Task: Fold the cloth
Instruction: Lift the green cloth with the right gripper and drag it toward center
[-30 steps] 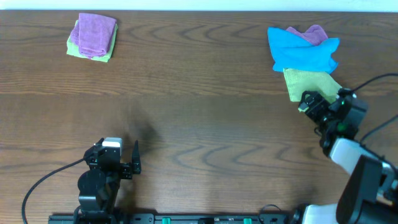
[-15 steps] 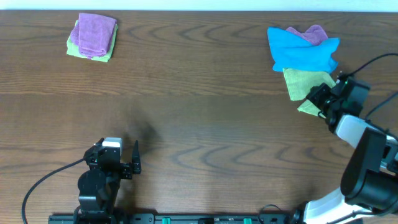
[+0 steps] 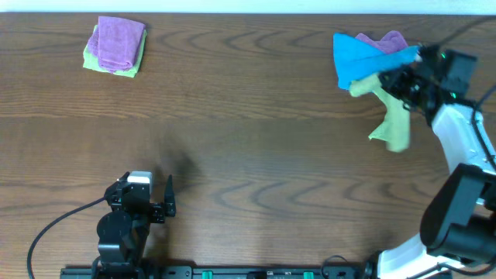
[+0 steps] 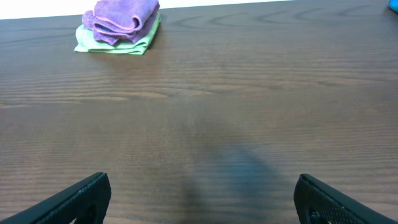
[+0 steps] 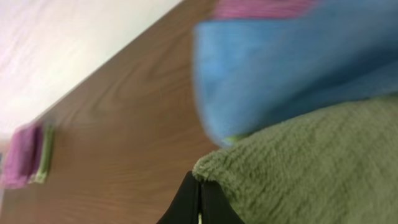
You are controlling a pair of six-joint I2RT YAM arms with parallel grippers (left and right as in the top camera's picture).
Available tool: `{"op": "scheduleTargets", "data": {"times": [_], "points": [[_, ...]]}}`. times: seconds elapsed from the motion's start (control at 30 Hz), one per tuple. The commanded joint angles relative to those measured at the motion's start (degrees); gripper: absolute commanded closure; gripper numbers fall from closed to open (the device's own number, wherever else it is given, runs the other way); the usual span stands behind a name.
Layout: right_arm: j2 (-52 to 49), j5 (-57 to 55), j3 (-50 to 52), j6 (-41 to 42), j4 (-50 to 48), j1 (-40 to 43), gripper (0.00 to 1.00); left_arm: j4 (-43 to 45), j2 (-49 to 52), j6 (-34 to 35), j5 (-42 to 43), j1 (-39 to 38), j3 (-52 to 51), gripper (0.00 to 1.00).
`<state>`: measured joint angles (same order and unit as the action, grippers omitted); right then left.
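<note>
The robot should next lift the olive-green cloth [image 3: 395, 124] in its right gripper, carry it to the left in the overhead view and let it go, because the bare wood there is free of cloths.
An olive-green cloth [image 3: 395, 124] hangs off the table at the right, pinched at one edge by my right gripper [image 3: 391, 80], which is shut on it. In the right wrist view the closed gripper [image 5: 199, 198] bites the fuzzy green cloth [image 5: 311, 162] at its rim. Just behind lie a blue cloth [image 3: 372, 58] and a purple cloth [image 3: 393, 39], crumpled together. My left gripper [image 3: 149, 203] hovers well above the table near the front left, open and holding nothing, its fingertips [image 4: 81, 199] spread wide over bare wood.
A folded stack, purple cloth on light green [image 3: 115, 46], sits at the far left back corner; it also shows in the left wrist view [image 4: 121, 25]. The brown wooden table [image 3: 256, 139] ends at a white wall behind.
The right gripper shut on the green cloth's edge, then rose and swung toward the back, dragging the cloth up from flat beside the blue one. The left arm stayed still.
</note>
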<state>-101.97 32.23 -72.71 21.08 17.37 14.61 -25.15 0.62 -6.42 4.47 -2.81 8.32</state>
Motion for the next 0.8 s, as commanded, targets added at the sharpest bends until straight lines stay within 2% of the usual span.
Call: {"op": "scheduleTargets", "data": {"times": [0.0, 0.2, 0.5, 0.77], "points": [[3.52, 2.95, -7.04, -5.09, 3.52, -6.01, 0.99, -0.11, -0.37, -0.46, -0.42, -0.22, -1.07, 0.05], [4.31, 2.97, -17.38, -5.53, 11.1, -17.11, 0.99, -0.11, -0.37, -0.46, -0.42, -0.22, -1.07, 0.05], [4.33, 5.73, -27.45, -5.9, 17.11, -32.57, 0.99, -0.11, -0.37, -0.46, -0.42, -0.22, -1.07, 0.05], [5.07, 13.31, -29.75, -5.92, 20.41, -35.58, 0.99, -0.09, -0.37, -0.46, -0.42, -0.22, -1.07, 0.05]]}}
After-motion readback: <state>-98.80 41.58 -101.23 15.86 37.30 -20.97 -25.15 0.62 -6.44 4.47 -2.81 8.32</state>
